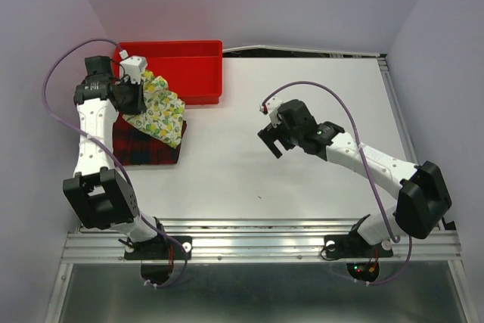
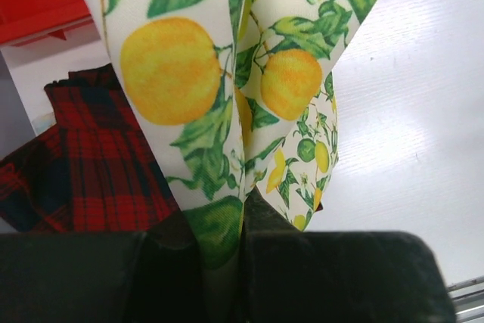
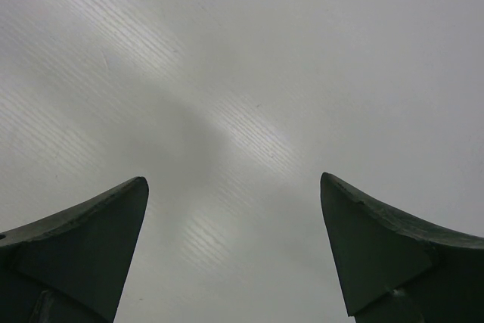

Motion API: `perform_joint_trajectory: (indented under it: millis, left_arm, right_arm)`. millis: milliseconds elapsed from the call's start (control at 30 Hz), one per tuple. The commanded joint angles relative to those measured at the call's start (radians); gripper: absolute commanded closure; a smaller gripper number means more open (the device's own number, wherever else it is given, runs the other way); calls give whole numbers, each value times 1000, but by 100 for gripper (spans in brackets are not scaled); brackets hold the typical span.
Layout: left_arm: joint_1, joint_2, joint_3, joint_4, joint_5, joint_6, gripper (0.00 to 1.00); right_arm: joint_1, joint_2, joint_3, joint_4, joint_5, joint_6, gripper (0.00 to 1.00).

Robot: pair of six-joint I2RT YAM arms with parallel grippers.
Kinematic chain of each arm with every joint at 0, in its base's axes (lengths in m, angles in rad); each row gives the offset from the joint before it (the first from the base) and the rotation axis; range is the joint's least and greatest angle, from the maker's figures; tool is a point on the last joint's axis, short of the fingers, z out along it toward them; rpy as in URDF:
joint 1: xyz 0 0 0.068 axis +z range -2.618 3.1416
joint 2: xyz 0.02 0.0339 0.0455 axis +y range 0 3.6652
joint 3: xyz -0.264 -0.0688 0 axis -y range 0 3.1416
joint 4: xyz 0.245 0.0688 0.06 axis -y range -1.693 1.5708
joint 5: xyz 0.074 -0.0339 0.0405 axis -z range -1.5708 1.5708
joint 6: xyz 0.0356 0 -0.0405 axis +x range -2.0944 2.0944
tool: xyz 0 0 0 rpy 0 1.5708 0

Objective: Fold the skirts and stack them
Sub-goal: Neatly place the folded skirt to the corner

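Observation:
The lemon-print skirt's fold moves down and left in the top view to the plaid skirt's side (image 1: 123, 138) (image 2: 98, 168) next, where my left gripper releases it, since that side shows bare.
The lemon-print skirt (image 1: 162, 107) hangs bunched from my left gripper (image 1: 134, 94), whose jaws are shut on its cloth (image 2: 227, 225) in the left wrist view. Its lower part drapes over the red-and-black plaid skirt (image 1: 145, 144), which lies flat on the table at the left; the plaid (image 2: 83, 164) also shows beside the lemon cloth. My right gripper (image 1: 271, 140) hovers over bare table near the middle, open with nothing between its fingers (image 3: 83, 240).
A red plastic tray (image 1: 185, 69) stands at the back left, just behind the skirts. The white table (image 1: 302, 179) spreads to the right. Grey walls close in both sides.

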Motion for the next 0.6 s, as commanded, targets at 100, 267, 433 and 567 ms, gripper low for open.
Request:
perform_joint_trajectory:
  millis: [100, 267, 433, 567]
  left_arm:
    - [115, -6, -60, -5, 86, 35, 100]
    - [193, 51, -129, 49, 77, 62, 97]
    - [238, 125, -155, 129, 37, 82, 84]
    - [253, 177, -131, 150, 0, 79, 82]
  right_arm:
    - [4, 2, 13, -3, 7, -9, 0]
    - [4, 4, 8, -9, 4, -10, 0]
    - [-6, 2, 4, -21, -3, -7, 0]
    - [-6, 1, 4, -33, -6, -12, 0]
